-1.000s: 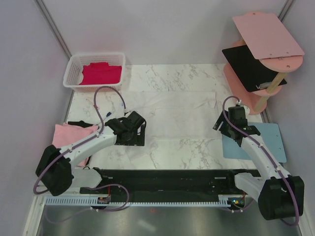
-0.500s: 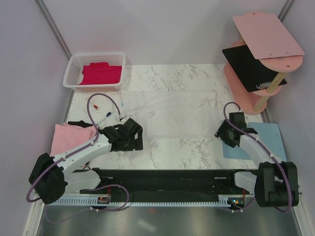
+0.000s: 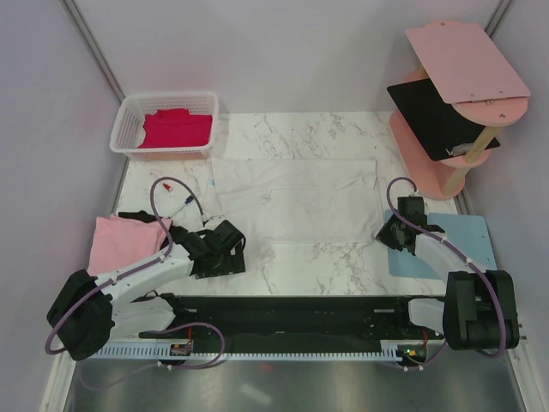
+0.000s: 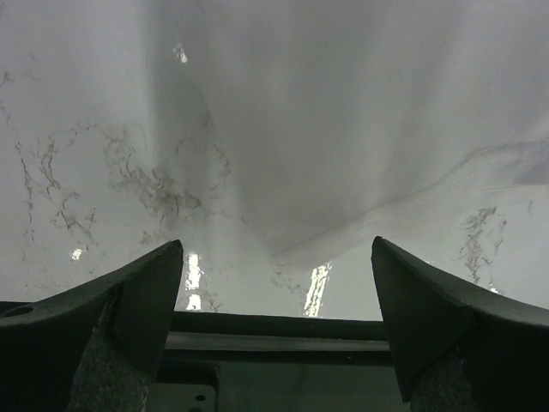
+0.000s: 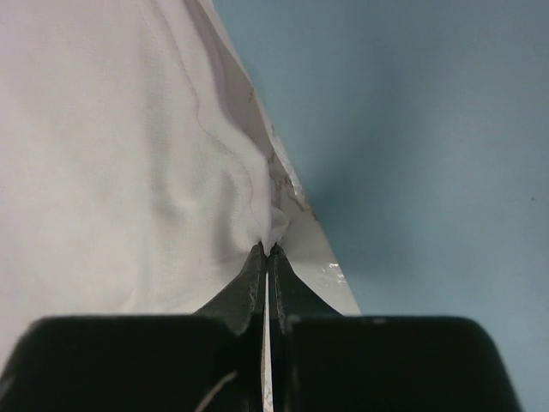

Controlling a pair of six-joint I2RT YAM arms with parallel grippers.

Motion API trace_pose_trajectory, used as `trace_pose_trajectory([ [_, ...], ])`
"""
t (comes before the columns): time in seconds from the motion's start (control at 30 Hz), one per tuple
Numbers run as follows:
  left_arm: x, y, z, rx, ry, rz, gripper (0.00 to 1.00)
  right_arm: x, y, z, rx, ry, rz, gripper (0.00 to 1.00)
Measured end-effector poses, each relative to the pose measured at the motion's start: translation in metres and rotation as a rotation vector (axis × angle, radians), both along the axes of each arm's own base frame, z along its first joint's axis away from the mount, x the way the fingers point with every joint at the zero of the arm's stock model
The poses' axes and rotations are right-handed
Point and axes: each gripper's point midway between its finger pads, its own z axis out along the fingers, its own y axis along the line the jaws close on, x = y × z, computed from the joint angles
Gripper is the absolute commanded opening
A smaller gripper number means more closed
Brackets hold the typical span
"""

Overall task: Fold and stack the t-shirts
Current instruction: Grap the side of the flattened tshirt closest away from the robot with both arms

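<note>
The bit of hem is just below my left gripper, between its open fingers. My left gripper will next move down onto the white t-shirt's free near corner (image 3: pixel 249 269) (image 4: pixel 280 256) and close.
A large white t-shirt (image 3: pixel 296 202) lies spread flat on the marble table. My right gripper (image 3: pixel 388 233) is low at its near right corner, by the blue mat. In the right wrist view the gripper (image 5: pixel 268 249) is shut, pinching a small fold of the white t-shirt (image 5: pixel 111 154). My left gripper (image 3: pixel 225 255) is at the shirt's near left edge. It stands open in the left wrist view (image 4: pixel 276 249), with the hem of the white cloth (image 4: pixel 343 129) just ahead of its fingers. A light pink t-shirt (image 3: pixel 120 240) lies at the left, and a magenta-red one (image 3: pixel 176 129) in the basket.
A white basket (image 3: pixel 127 116) stands at the back left. A pink shelf (image 3: pixel 463 60) with a flat black item (image 3: pixel 433 116) on its middle board stands at the back right. A light-blue mat (image 3: pixel 459 245) lies by the right arm. Black cloth (image 3: pixel 137 216) shows beside the pink shirt.
My right gripper came down to the shirt's near right corner and shut on the cloth. My left arm drew back toward the near left and dropped low, still open.
</note>
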Motion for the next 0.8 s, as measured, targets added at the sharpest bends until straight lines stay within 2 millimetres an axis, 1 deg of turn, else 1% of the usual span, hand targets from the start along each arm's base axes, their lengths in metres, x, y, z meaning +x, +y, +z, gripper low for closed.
trace_pose_trajectory([
  [0.1,-0.009,0.004,-0.007,-0.017,0.017,0.034,0.90,0.002,0.000,0.001,0.000,-0.010,0.001,0.00],
  [0.13,-0.012,0.005,-0.009,-0.027,0.021,0.046,0.87,0.003,0.000,0.001,0.001,-0.013,0.001,0.00],
  [0.27,-0.019,0.008,-0.018,-0.056,0.023,0.092,0.85,0.007,0.003,0.002,0.012,-0.028,0.008,0.00],
  [0.47,-0.015,0.005,-0.014,-0.144,-0.045,0.146,0.82,0.009,0.005,0.000,0.022,-0.031,0.020,0.00],
  [0.6,-0.013,0.001,-0.015,-0.157,-0.046,0.154,0.81,0.013,0.008,0.000,0.037,-0.042,0.030,0.00],
  [0.67,-0.011,-0.003,-0.015,-0.152,-0.034,0.152,0.78,0.015,0.009,0.000,0.043,-0.047,0.033,0.00],
  [0.73,-0.007,-0.009,-0.016,-0.141,-0.010,0.148,0.58,0.016,0.011,0.000,0.049,-0.050,0.038,0.00],
  [0.77,-0.004,-0.013,-0.016,-0.138,0.002,0.145,0.44,0.017,0.011,0.000,0.052,-0.052,0.040,0.00],
  [0.8,-0.002,-0.017,-0.018,-0.131,0.014,0.141,0.02,0.017,0.012,0.000,0.055,-0.052,0.042,0.00],
])
